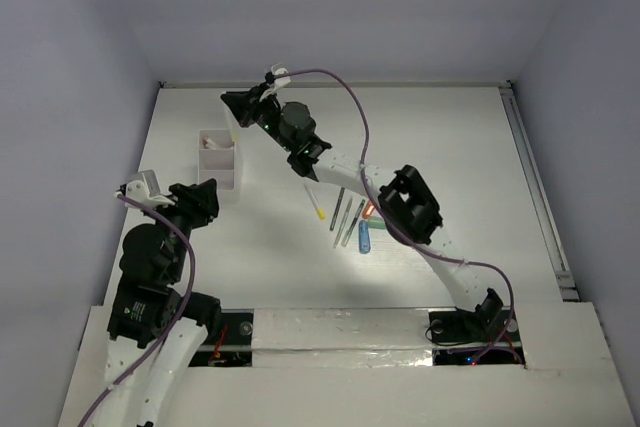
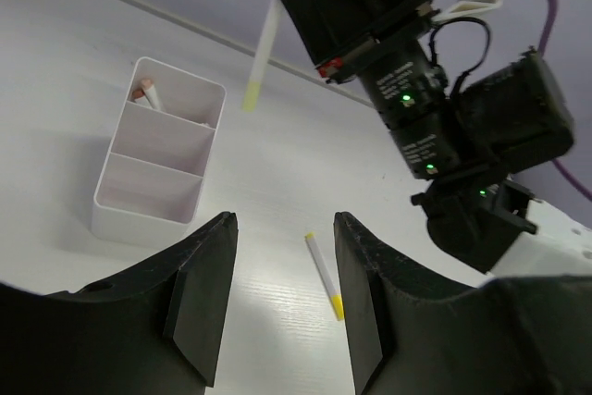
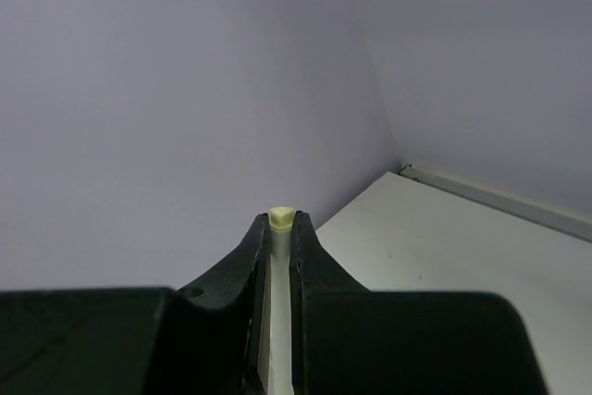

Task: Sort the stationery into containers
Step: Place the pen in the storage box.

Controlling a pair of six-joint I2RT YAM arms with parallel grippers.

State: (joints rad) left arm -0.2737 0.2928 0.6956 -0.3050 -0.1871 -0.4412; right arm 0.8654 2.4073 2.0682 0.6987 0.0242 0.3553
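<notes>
My right gripper shifts toward the white organizer box next and lowers the yellow-ended stick over the box's far section [image 1: 217,139], where a pink-ended stick already lies.
The white organizer box [image 1: 218,159] stands at the left of the table. It also shows in the left wrist view [image 2: 162,150], with a pink-ended stick [image 2: 148,94] in its far compartment. My right gripper [image 1: 234,107] is shut on a white stick with a yellow end [image 2: 259,57], which hangs down above the table beside the box's far end. The stick sits between the jaws in the right wrist view [image 3: 282,221]. My left gripper [image 1: 205,202] is open and empty just in front of the box. Another yellow-ended stick [image 2: 325,275] lies on the table well beyond its fingers.
Several more pieces lie in a loose group mid-table: slim dark pens [image 1: 340,209], a blue marker [image 1: 365,237], an orange marker [image 1: 369,209] and a mint-green one [image 1: 373,219]. The right arm [image 1: 400,202] stretches diagonally over them. Walls close the table's back and sides.
</notes>
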